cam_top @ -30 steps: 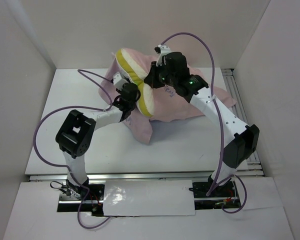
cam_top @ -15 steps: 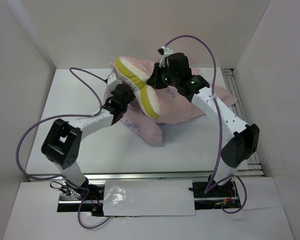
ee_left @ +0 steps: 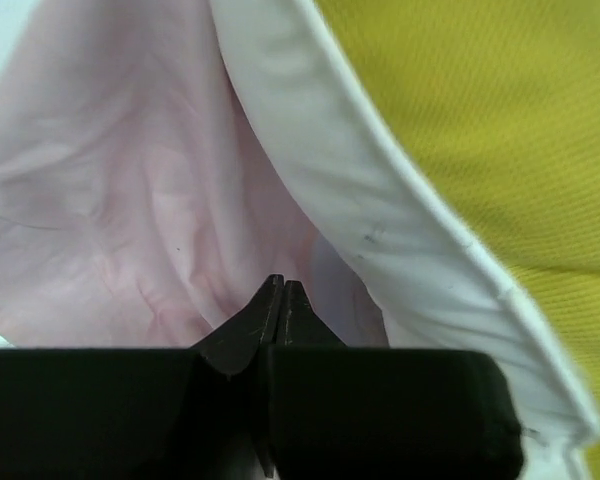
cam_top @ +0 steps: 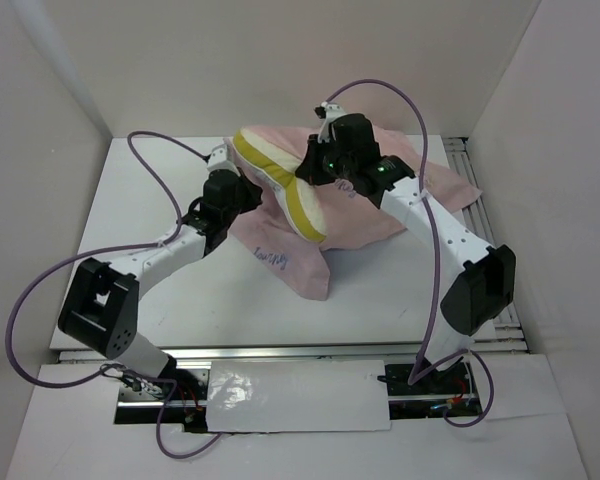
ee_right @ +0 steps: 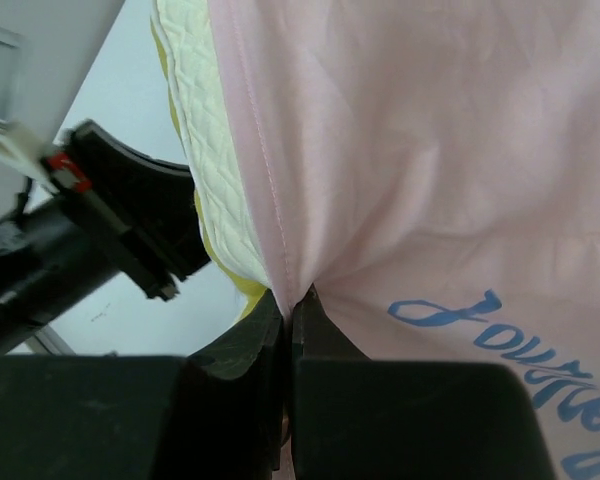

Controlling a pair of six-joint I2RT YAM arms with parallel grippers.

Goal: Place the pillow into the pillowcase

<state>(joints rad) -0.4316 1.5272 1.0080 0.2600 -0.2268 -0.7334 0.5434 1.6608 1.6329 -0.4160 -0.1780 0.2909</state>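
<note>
My right gripper will next lower the raised hem of the pillowcase to the left in the top view and let go of it over the pillow beside my left gripper.
The cream-yellow pillow (cam_top: 280,185) sits raised at the table's back, partly wrapped in the pale pink pillowcase (cam_top: 380,215), whose opening hangs round it. My left gripper (cam_top: 242,192) is at the pillow's left side, shut with pink fabric at its tips. In the left wrist view the gripper (ee_left: 283,285) shows closed tips against the pillowcase (ee_left: 110,200), with the pillow (ee_left: 460,120) above right. My right gripper (cam_top: 308,170) is shut on the pillowcase hem above the pillow. The right wrist view shows the gripper (ee_right: 295,300) pinching the hem (ee_right: 270,200) beside the pillow (ee_right: 215,170).
White walls enclose the table (cam_top: 140,210) on the left, back and right. A metal rail (cam_top: 465,165) runs along the right edge. Purple cables (cam_top: 160,150) loop above both arms. The left arm (ee_right: 100,230) shows in the right wrist view.
My left arm has swung out to the left and its gripper has shifted left and slightly to the front. The pillowcase's hanging corner has slid down and right. The right gripper has barely moved.
</note>
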